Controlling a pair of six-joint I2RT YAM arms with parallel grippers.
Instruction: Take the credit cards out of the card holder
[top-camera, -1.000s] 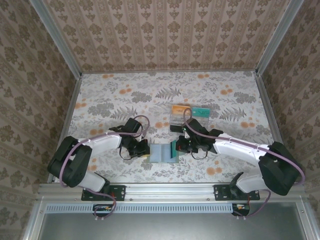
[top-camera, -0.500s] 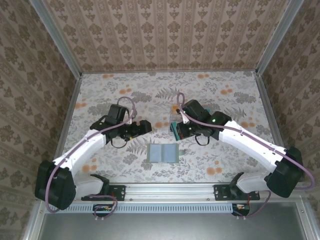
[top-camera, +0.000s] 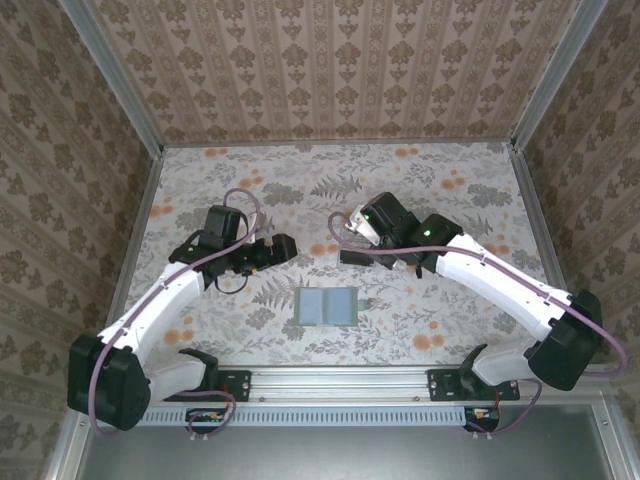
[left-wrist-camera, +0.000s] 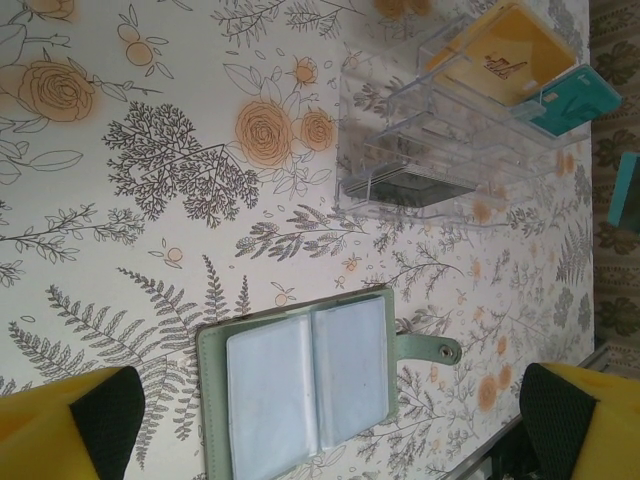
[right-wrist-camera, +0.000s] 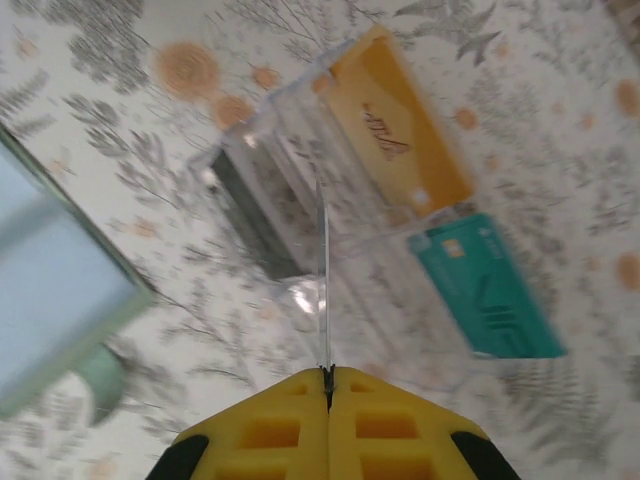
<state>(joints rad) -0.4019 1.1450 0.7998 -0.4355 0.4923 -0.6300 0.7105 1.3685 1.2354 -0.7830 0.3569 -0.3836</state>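
Observation:
My right gripper needs to turn and go down over the teal-green card (right-wrist-camera: 485, 285) in the tray next and let go of the credit card there, because the held credit card looks teal too.
The card holder (top-camera: 328, 305) lies open and flat on the table, its blue-grey panels (left-wrist-camera: 305, 385) facing up and its snap tab out to the side. My left gripper (left-wrist-camera: 325, 425) hovers above it, open, holding nothing. My right gripper (right-wrist-camera: 326, 372) is shut on a thin credit card (right-wrist-camera: 322, 270) seen edge-on, which looks teal (left-wrist-camera: 628, 190) from the left wrist view. It hangs over the clear tray (right-wrist-camera: 300, 190). In that tray lie a tan-orange card (right-wrist-camera: 400, 130) and a teal-green card (right-wrist-camera: 485, 285).
The clear compartment tray (left-wrist-camera: 440, 150) stands behind the wallet, with a dark block (left-wrist-camera: 405, 187) in its near slot. The right arm (top-camera: 480, 270) covers most of the tray from above. Patterned walls close the table at the back and sides.
My left gripper let go of the card holder, opened and drew back to the left. My right gripper carried the teal card from the wallet up over the tray.

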